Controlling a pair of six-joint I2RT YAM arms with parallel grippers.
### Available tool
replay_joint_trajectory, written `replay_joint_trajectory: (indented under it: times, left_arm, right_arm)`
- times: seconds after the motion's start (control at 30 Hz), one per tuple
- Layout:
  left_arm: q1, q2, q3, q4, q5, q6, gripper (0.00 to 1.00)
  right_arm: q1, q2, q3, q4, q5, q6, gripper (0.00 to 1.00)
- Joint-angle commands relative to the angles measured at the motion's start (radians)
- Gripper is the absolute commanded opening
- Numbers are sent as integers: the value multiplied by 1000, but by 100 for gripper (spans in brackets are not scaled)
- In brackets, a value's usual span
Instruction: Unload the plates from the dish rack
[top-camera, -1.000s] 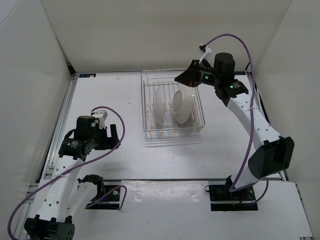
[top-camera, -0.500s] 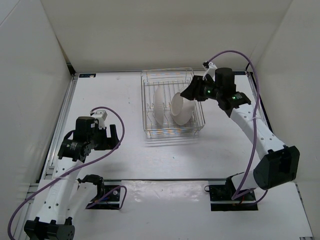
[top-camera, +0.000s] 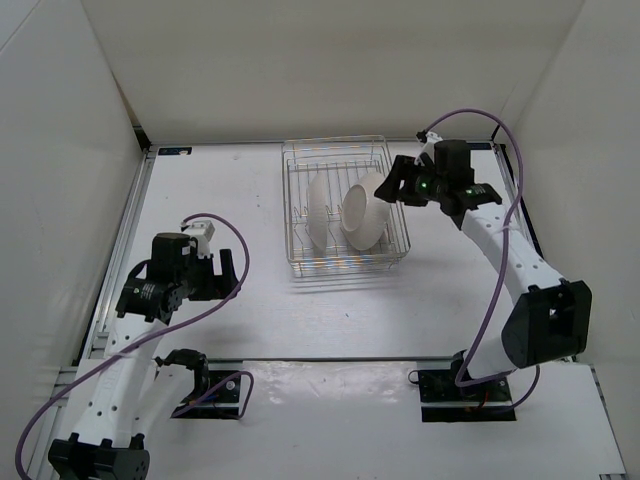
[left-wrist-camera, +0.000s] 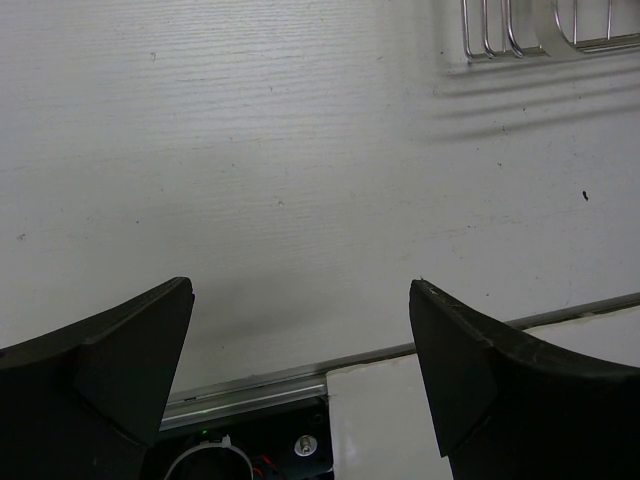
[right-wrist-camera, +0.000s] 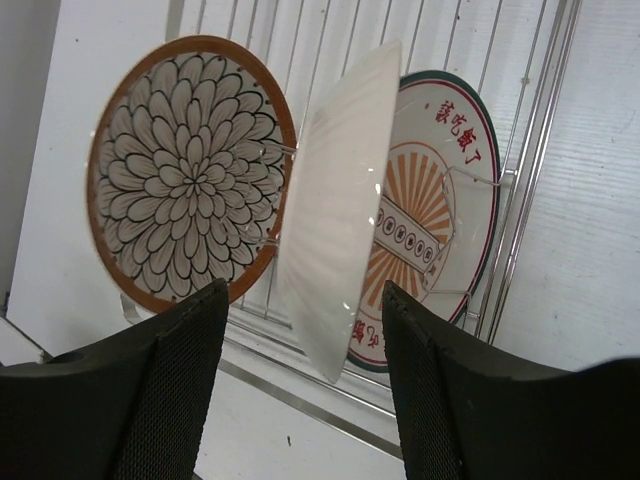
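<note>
Next, my right gripper should go left in the top view onto the white plate's rim, which lies on that side of it, facing its open fingers.
The dish rack stands mid-table, a silver wire basket. Plates stand in it: a white-backed one upright and another leaning right. The right wrist view shows an orange-brown petal plate, a white ribbed plate back and a pale dark-rimmed plate behind it. My right gripper hangs open at the rack's right side. Its fingers are in line with the white plate's edge and touch nothing. My left gripper is open over bare table, far left of the rack.
White walls enclose the table on three sides. A metal rail runs along the near edge under the left gripper. A corner of the rack shows at the top right of the left wrist view. The right arm's purple cable loops above it.
My right gripper was shut above the rack's back right. It has since opened and moved right and down to the rack's right side. The left arm has not moved.
</note>
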Motion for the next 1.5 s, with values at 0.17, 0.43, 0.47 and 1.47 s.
replay_joint_trajectory:
  times: [0.17,0.43,0.47,1.47]
  left_arm:
    - [-1,16,33,-3,4,7,100]
    - [-2,23,36,-5,1,9,100]
    - [-1,24,34,-3,4,9,100]
    - [-1,23,36,-8,1,10,100]
  right_arm:
    - [-38,103,-36,148,-201,43,60]
    - [-41,121,-39,291,-318,88,32]
    - [-41,117,-34,296,-327,91,30]
    - [-35,238,23,474,-505,259,0]
